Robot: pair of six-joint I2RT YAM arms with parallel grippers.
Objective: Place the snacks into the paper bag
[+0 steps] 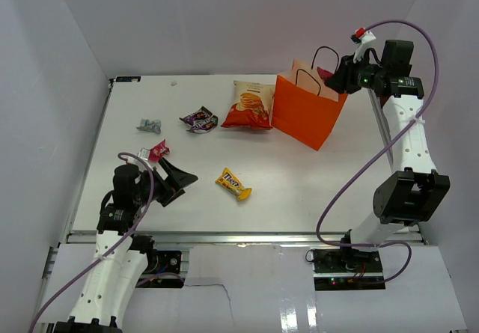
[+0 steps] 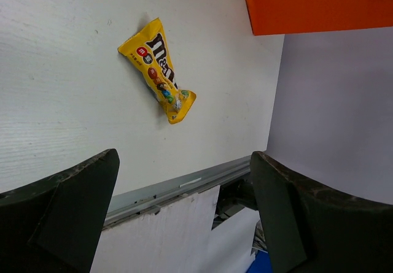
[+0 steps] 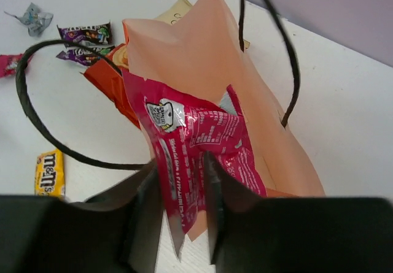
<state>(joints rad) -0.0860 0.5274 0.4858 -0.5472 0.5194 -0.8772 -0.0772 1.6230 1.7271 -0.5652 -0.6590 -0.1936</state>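
I will first move my left gripper down and to the right in the top view, to get the yellow packet (image 1: pixel 233 184) (image 2: pixel 158 72) by its middle.
The orange paper bag (image 1: pixel 307 116) stands upright at the back right, and its pale inside (image 3: pixel 270 132) shows in the right wrist view. My right gripper (image 1: pixel 346 78) hovers over its mouth; the jaws (image 3: pixel 178 157) stand slightly apart with a red-pink packet (image 3: pixel 196 138) hanging between them, half inside the bag. On the table lie the orange-and-cream chip bag (image 1: pixel 249 105), a dark purple packet (image 1: pixel 200 120), a silver-grey candy (image 1: pixel 149 126), a pink candy (image 1: pixel 158 151) and a yellow packet (image 1: pixel 233 184). My left gripper (image 1: pixel 178 183) is open and empty, left of the yellow packet (image 2: pixel 158 70).
The chip bag leans against the paper bag's left side. Two black loop handles (image 3: pixel 37 126) arch around my right fingers. White walls close in the table on three sides. A metal rail (image 1: pixel 224 236) runs along the near edge.
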